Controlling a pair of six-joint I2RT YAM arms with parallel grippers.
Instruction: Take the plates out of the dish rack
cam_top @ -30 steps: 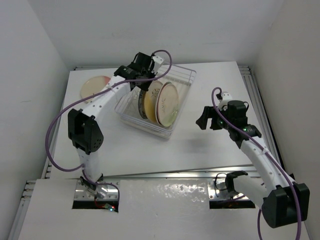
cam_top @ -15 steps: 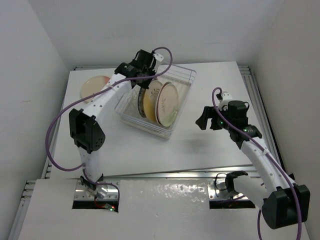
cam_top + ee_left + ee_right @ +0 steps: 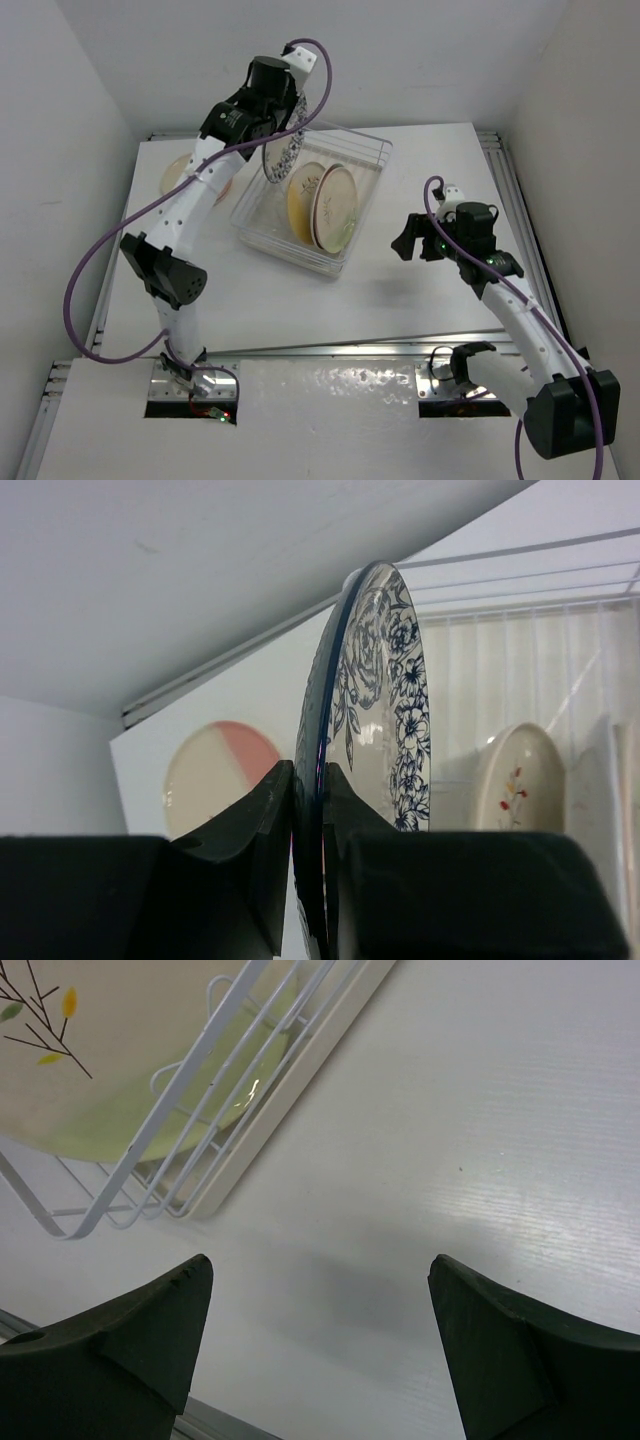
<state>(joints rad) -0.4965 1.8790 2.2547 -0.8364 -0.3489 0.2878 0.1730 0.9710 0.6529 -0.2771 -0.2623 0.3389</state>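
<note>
I should next use my left gripper to carry the blue-and-white plate to the left in the top view, back and down, and tilt it flat on empty table nearer than the cream-and-pink plate [image 3: 174,172].
My left gripper [image 3: 272,140] is shut on the rim of the blue-and-white patterned plate [image 3: 283,152] and holds it upright, lifted above the dish rack [image 3: 368,158]. In the left wrist view the plate [image 3: 378,710] stands edge-on between my fingers [image 3: 262,810]. Three plates [image 3: 335,205] stand in the rack, two with a sprig motif [image 3: 520,780]. A cream-and-pink plate [image 3: 174,172] lies flat on the table at the far left, also in the left wrist view [image 3: 215,775]. My right gripper [image 3: 408,240] is open and empty, right of the rack, over bare table [image 3: 318,1265].
The rack's near corner and wire frame [image 3: 215,1070], with a cream plate [image 3: 100,1060] behind it, show in the right wrist view. White walls close in the table on three sides. A metal rail [image 3: 330,348] runs along the near edge.
My left gripper has risen out of the rack with the blue-and-white plate and swung slightly left. The right arm has not moved.
</note>
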